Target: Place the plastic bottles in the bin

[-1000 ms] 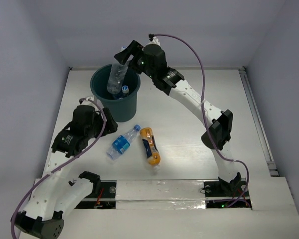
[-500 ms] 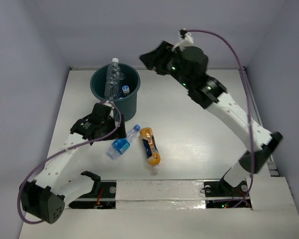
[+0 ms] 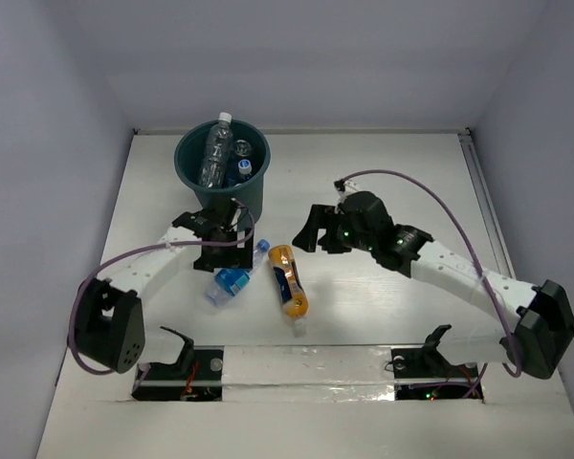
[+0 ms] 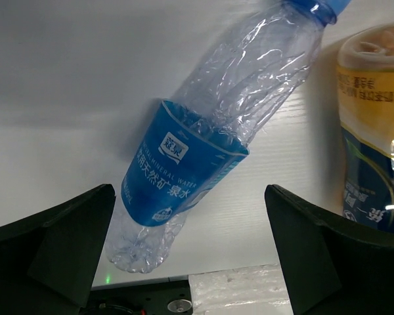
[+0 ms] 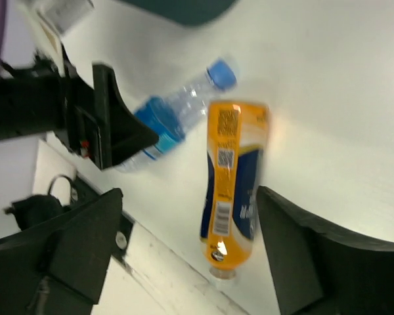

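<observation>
The bottle's blue label point(image 3: 232, 280) point(image 4: 163, 180) is below my left gripper, already between its open fingers, so my gripper will go down a little next and close across the bottle.
The dark teal bin point(image 3: 253, 196) stands at the back left and holds several bottles; a clear one point(image 3: 213, 153) sticks up above its rim. A clear bottle with a blue label point(image 3: 232, 276) lies on the table in front of the bin. An orange bottle with a dark label point(image 3: 289, 280) lies just right of it. My left gripper point(image 3: 228, 256) is open right above the blue-labelled bottle point(image 4: 184, 164), which lies between its jaws. My right gripper point(image 3: 309, 237) is open above the orange bottle point(image 5: 233, 177), apart from it.
The white table ends in a taped strip point(image 3: 316, 368) at the near edge, by the arm bases. The orange bottle's cap points at that strip. The left gripper's black fingers point(image 5: 111, 125) show in the right wrist view beside the blue-labelled bottle point(image 5: 177, 118).
My right gripper let go of a clear bottle into the bin and swung down over the orange bottle. My left gripper moved right and down over the blue-labelled bottle.
</observation>
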Tool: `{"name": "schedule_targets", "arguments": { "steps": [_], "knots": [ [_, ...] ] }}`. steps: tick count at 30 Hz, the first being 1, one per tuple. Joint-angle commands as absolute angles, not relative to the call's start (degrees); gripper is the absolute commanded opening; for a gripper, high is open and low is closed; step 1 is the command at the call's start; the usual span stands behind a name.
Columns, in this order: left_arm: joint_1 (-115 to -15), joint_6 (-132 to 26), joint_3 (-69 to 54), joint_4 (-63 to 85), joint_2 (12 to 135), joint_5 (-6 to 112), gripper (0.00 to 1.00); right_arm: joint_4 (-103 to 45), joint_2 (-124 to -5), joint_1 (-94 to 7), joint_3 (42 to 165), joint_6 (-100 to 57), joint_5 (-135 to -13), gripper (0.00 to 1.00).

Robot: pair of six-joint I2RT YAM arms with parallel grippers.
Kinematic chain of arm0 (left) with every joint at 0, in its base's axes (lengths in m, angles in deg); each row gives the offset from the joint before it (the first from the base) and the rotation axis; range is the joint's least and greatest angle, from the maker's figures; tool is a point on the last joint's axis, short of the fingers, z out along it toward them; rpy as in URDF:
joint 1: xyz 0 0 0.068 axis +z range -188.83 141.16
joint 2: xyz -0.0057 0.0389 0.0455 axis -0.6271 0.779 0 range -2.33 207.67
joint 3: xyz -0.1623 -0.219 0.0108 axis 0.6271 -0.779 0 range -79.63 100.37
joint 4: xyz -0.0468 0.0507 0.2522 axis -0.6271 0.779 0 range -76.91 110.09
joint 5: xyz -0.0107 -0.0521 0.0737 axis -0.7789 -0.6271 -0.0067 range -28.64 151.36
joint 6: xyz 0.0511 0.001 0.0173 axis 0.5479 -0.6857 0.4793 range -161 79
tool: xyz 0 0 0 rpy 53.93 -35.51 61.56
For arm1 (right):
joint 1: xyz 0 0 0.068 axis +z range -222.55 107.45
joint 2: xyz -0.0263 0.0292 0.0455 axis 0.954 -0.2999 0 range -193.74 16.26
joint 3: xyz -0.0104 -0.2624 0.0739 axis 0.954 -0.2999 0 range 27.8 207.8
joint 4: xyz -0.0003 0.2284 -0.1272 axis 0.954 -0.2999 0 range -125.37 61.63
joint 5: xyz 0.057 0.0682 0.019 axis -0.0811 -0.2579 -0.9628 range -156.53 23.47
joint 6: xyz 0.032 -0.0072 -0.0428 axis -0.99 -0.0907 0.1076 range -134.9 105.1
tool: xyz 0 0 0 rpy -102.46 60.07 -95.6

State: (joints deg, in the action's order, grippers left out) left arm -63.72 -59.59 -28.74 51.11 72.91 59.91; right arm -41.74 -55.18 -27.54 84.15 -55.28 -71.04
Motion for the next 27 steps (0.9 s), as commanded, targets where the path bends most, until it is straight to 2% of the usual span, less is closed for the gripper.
{"name": "schedule_targets", "arguments": {
  "steps": [1,7,10,11,13,14,17,21,23,24,27],
  "knots": [
    [-64.41,-57.88,-26.28,50.7,76.66,60.04,0.98,-38.83,-56.41,-26.41,83.96,-56.3,-74.53,0.9],
    [-64.41,-57.43,-27.6,50.53,81.24,58.29,0.9,-37.51,-64.94,-25.8,84.65,-56.65,-74.88,0.91],
    [-64.41,-57.43,-28.39,50.7,81.78,58.64,0.73,-37.34,-70.13,-24.39,86.67,-55.95,-75.67,0.92],
    [-64.41,-57.78,-28.65,50.79,81.69,58.64,0.63,-37.43,-72.75,-24.39,87.29,-55.69,-75.32,0.92],
    [-64.94,-58.31,-30.14,50.45,80.29,57.85,0.52,-37.6,-75.84,-22.9,88.52,-55.51,-75.67,0.95],
    [-64.94,-58.92,-30.93,50.18,79.67,57.06,0.41,-38.3,-77.42,-22.89,89.92,-55.16,-75.67,0.95],
    [-64.94,-60.42,-34.36,48.86,75.99,53.47,0.26,-39.01,-81.91,-22.36,91.43,-55.15,-74.97,0.96],
    [-65.55,-63.58,-36.39,49.38,68.26,50.73,0.23,-39.53,-85.07,-22.36,92.22,-54.98,-74.36,0.96],
    [-65.55,-65.34,-35.43,51.14,62.98,49.68,0.22,-39.97,-86.48,-22.36,92.31,-54.81,-73.65,0.92],
    [-65.55,-65.95,-34.73,52.1,61.31,49.5,0.22,-40.15,-86.83,-22.36,92.31,-54.8,-73.48,0.89],
    [-65.55,-67.89,-30.86,55.71,55.69,48.53,0.21,-39.63,-86.32,-22.36,91.08,-55.68,-73.12,0.73]
  ]
}}
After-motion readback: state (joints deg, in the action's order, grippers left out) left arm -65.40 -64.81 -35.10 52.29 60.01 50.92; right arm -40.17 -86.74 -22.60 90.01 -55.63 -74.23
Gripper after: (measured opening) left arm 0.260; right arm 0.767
